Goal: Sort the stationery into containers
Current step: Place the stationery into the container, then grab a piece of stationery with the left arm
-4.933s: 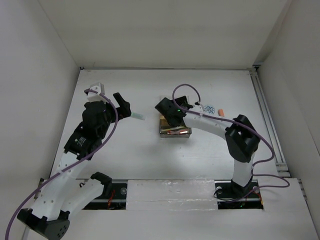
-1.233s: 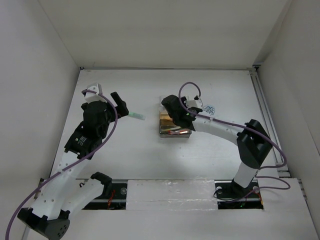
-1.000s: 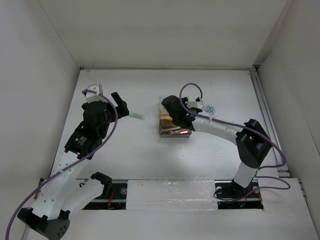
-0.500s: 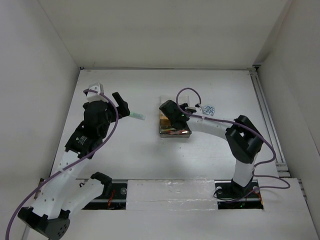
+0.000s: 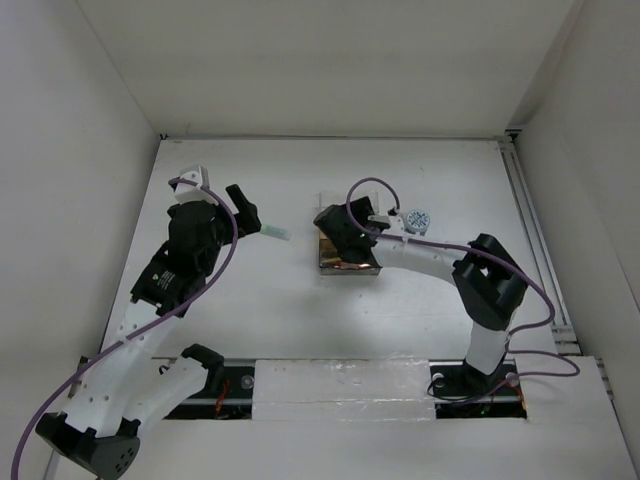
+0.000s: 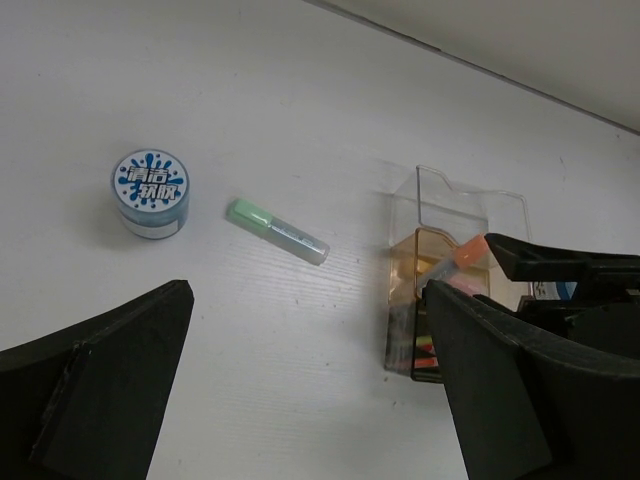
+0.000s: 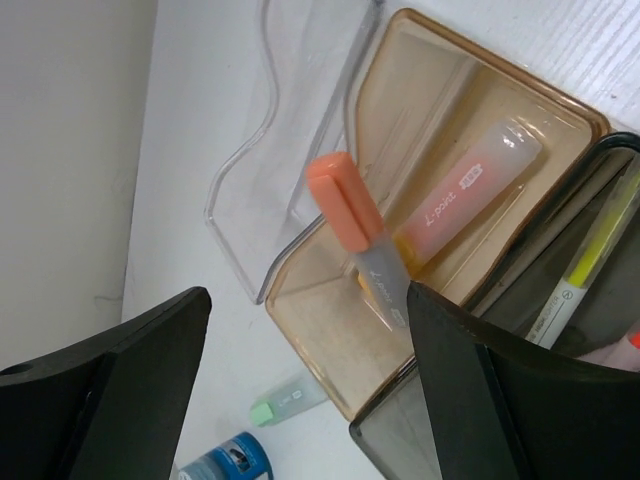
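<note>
My left gripper turns and lowers onto the green marker's middle (image 5: 273, 232) (image 6: 275, 228) next, since it lies below the gripper's open fingers, to their right in the top view.
The clear organizer (image 5: 350, 262) stands mid-table, with tan compartments (image 7: 318, 345). My right gripper (image 5: 333, 222) hangs over its far end, jaws wide open (image 7: 310, 390). An orange-capped marker (image 7: 352, 222) leans in the tan compartment, cap up, beside a pink-orange marker (image 7: 470, 190) that lies flat. A yellow pen (image 7: 592, 262) lies in the dark compartment. A green marker (image 5: 275, 232) lies on the table left of the organizer. My left gripper (image 5: 247, 213) is open and empty (image 6: 310, 400), above the table near it. Its view shows the green marker (image 6: 277, 231) and a blue tub (image 6: 150, 192).
A second blue patterned tub (image 5: 416, 220) sits on the table right of the organizer, beside my right arm. White walls close the table at the back and both sides. A metal rail (image 5: 530, 230) runs along the right edge.
The orange marker that lay on the table right of the organizer now leans in its tan compartment. My right gripper is over the organizer, as before. The left arm barely moved.
</note>
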